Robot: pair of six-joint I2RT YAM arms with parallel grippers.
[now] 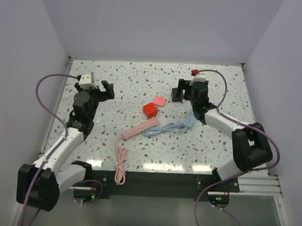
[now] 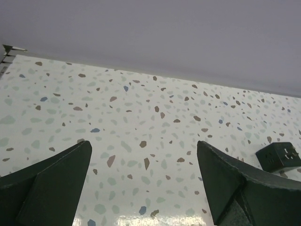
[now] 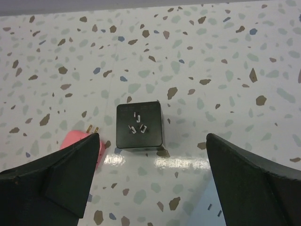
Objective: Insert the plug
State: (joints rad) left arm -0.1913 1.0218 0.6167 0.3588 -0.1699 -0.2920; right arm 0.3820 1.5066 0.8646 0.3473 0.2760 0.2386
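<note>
Bare table separates the black cube (image 1: 177,97) from the pink plug, so my right gripper will go down left in the top view, fingers astride the cube's sides.
A black cube (image 3: 139,125) with three small white prongs or slots on its top face lies on the speckled table, ahead of my right gripper (image 3: 153,136) and between its open, empty fingers. The same cube (image 1: 177,97) shows under the right gripper (image 1: 183,92) in the top view. A pink plug (image 3: 81,142) with brass prongs peeks out beside the left finger; it (image 1: 160,100) lies just left of the cube. My left gripper (image 2: 144,143) is open over bare table, far left (image 1: 105,89).
A red cube (image 1: 150,109), a pink bar (image 1: 139,129) with a coiled pink cable (image 1: 120,164), and a blue cable (image 1: 171,127) with a pale blue end piece (image 1: 189,119) lie mid-table. White walls enclose the table (image 1: 132,77) on three sides.
</note>
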